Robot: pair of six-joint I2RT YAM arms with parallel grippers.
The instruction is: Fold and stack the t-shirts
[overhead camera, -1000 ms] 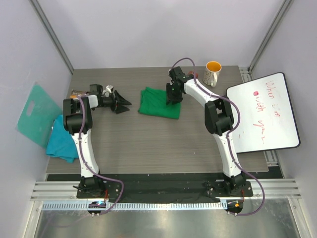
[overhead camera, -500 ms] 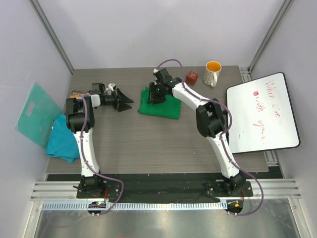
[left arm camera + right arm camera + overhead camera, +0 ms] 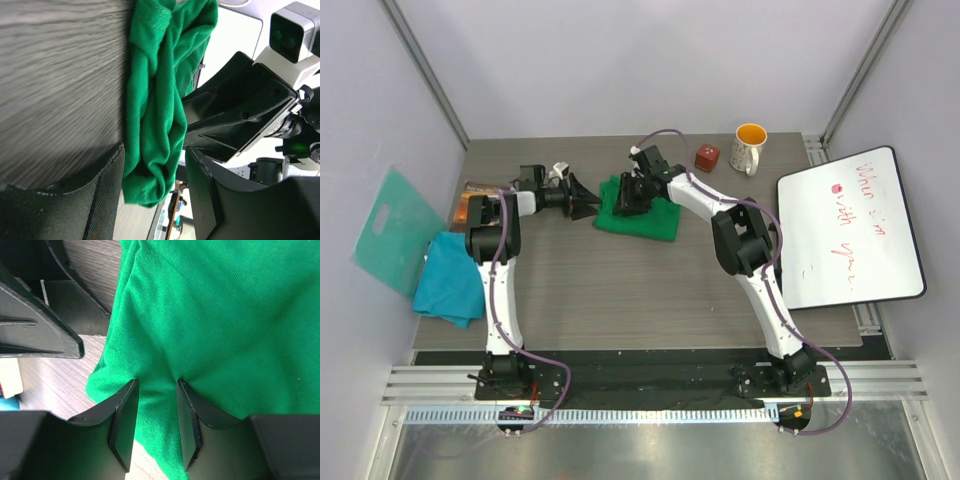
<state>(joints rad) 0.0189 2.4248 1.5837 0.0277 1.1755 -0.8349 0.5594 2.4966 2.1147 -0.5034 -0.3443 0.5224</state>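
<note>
My left gripper slides toward the right in the top view next, deeper over the green t-shirt's bunched edge. Only the end of that edge reaches between open fingers.
The bright green t-shirt (image 3: 655,218) lies folded at the back middle of the table. My left gripper (image 3: 588,197) is at its left edge. In the left wrist view the left gripper (image 3: 154,152) is open, and the bunched edge of the green t-shirt (image 3: 155,100) hangs between the fingers with a gap on one side. My right gripper (image 3: 628,197) stands over the shirt's left part. Up close, the right gripper (image 3: 157,382) is open, tips pressed into the green t-shirt (image 3: 225,315). The teal-blue t-shirt (image 3: 448,285) lies crumpled at the table's left edge.
A stiff teal board (image 3: 388,228) leans off the table's left side. A red cube (image 3: 707,157) and a white mug (image 3: 750,147) stand at the back right. A whiteboard (image 3: 850,225) with red writing covers the right edge. Small items (image 3: 470,192) lie behind the left arm.
My right gripper has swung left across the green t-shirt, from its right part to its left part. My left gripper has moved right, up to the shirt's left edge.
</note>
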